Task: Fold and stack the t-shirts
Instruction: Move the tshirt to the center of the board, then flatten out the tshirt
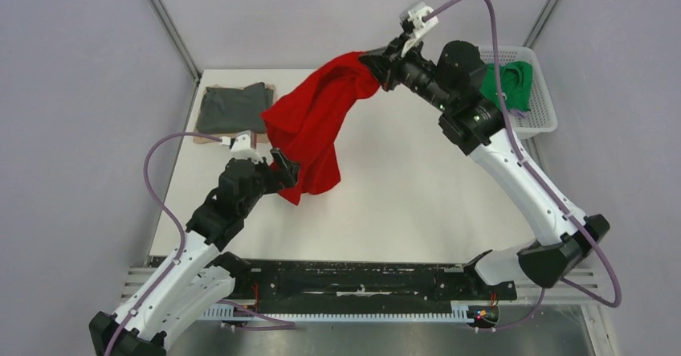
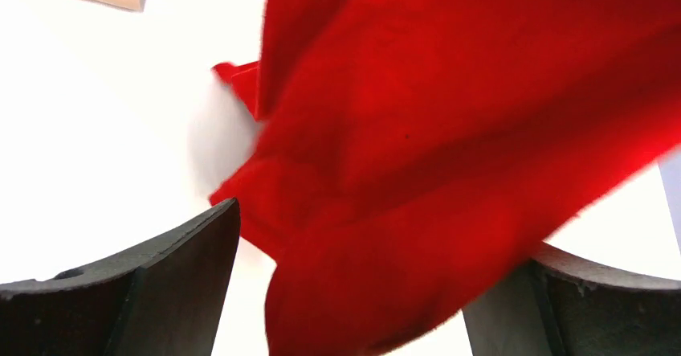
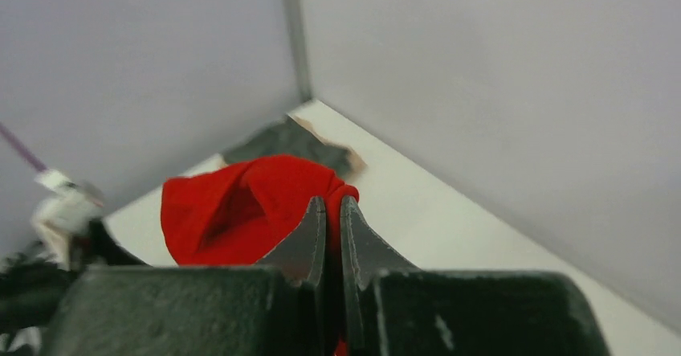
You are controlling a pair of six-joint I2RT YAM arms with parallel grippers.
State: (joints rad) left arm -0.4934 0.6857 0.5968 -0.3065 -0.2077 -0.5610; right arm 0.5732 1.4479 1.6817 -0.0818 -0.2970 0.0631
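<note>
My left gripper should lower its open fingers toward the tabletop and close them on the red t-shirt's near corner (image 1: 298, 194) (image 2: 329, 324), since that free cloth hangs loose below it.
My right gripper (image 1: 371, 61) is shut on the bright red t-shirt (image 1: 315, 123) and holds it up over the back of the table, the cloth hanging down to the left. In the right wrist view the red cloth (image 3: 241, 207) is pinched between my fingers (image 3: 309, 239). My left gripper (image 1: 283, 165) is open at the shirt's lower edge; in the left wrist view the red cloth (image 2: 450, 147) hangs between its spread fingers (image 2: 189, 268). A dark grey folded t-shirt (image 1: 233, 107) lies at the back left on a tan one (image 1: 258, 137). A green t-shirt (image 1: 510, 81) lies in the basket.
The white lattice basket (image 1: 540, 99) stands at the back right of the white table (image 1: 417, 195). Grey walls and metal frame posts close in the back and sides. A black rail runs along the near edge by the arm bases.
</note>
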